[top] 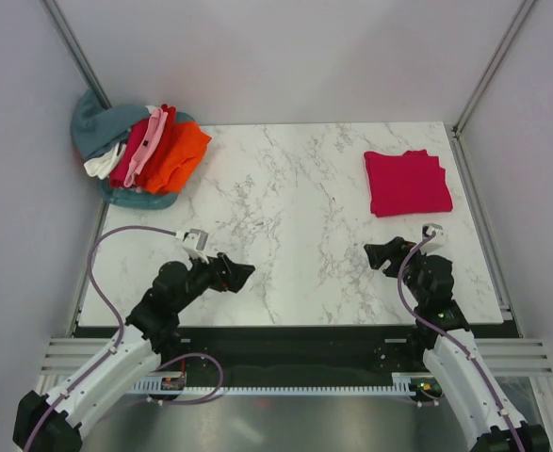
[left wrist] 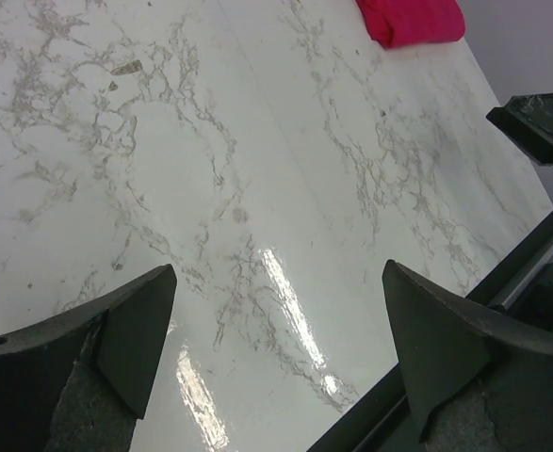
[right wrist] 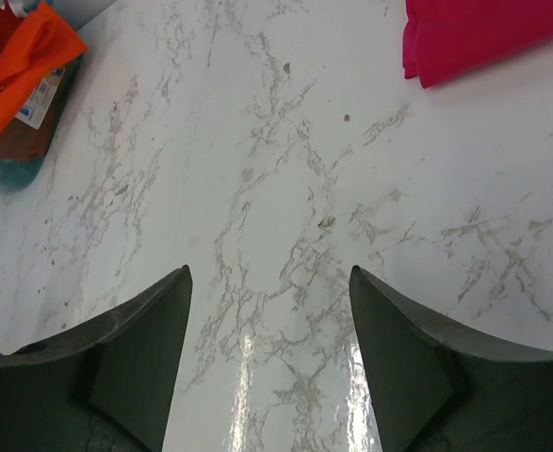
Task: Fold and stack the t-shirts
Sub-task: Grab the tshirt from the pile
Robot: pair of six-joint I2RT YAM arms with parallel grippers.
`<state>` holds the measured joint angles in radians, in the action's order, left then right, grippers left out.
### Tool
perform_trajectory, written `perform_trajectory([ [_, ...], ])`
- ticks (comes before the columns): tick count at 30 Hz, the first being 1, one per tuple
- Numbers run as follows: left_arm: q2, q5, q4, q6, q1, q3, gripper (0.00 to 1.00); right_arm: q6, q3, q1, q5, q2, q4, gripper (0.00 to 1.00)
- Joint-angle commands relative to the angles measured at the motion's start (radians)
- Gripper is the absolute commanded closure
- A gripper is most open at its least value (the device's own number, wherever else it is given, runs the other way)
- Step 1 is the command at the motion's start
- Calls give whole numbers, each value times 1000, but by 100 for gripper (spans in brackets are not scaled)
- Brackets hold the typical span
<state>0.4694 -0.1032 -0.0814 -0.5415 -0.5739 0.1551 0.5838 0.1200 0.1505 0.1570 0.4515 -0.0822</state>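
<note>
The uncovered orange t-shirt (top: 187, 141) lies outward of my left gripper and to its left in the top view, so I should reach that way onto the t-shirt's near part.
A folded crimson-pink t-shirt (top: 407, 182) lies at the far right of the marble table; it also shows at the top of the left wrist view as the same crimson-pink shirt (left wrist: 413, 21) and in the right wrist view (right wrist: 483, 36). A heap of unfolded t-shirts sits at the far left corner, with the orange one (top: 179, 153) on its right side, orange cloth (right wrist: 26, 71) also showing in the right wrist view. My left gripper (top: 242, 274) hovers open over the near left of the table. My right gripper (top: 374, 254) stands open near the front right, short of the folded shirt. Neither holds anything.
The heap also holds dark red, light pink (top: 150, 141), white (top: 100, 164) and teal (top: 97, 122) cloth, spilling over the table's far left corner. Grey walls enclose the table on three sides. The right gripper's black finger (left wrist: 540, 122) shows at the right edge of the left wrist view.
</note>
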Motion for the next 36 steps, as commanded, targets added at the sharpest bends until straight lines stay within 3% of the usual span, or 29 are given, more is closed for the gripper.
perform_trajectory([
  [1,21,32,-18,37,-1,17,0,2,-5,1,-16,-27,-21,23],
  [6,99,160,54,-47,6,98,0,2,-6,3,-14,-37,-11,24],
  [9,233,250,156,-127,46,237,0,4,-5,3,-19,-33,-11,24],
  [15,596,143,229,-235,305,552,0,2,-5,1,-8,-7,-16,26],
  [19,776,262,268,-213,370,809,2,1,-3,1,-5,-1,-25,27],
  [22,902,339,318,-198,396,984,10,-2,0,3,-7,7,-28,27],
  [28,1141,488,370,-189,442,1236,16,-1,-2,1,-14,-2,-18,28],
  [36,1391,504,420,-140,499,1506,25,1,-6,1,-25,-25,-11,27],
])
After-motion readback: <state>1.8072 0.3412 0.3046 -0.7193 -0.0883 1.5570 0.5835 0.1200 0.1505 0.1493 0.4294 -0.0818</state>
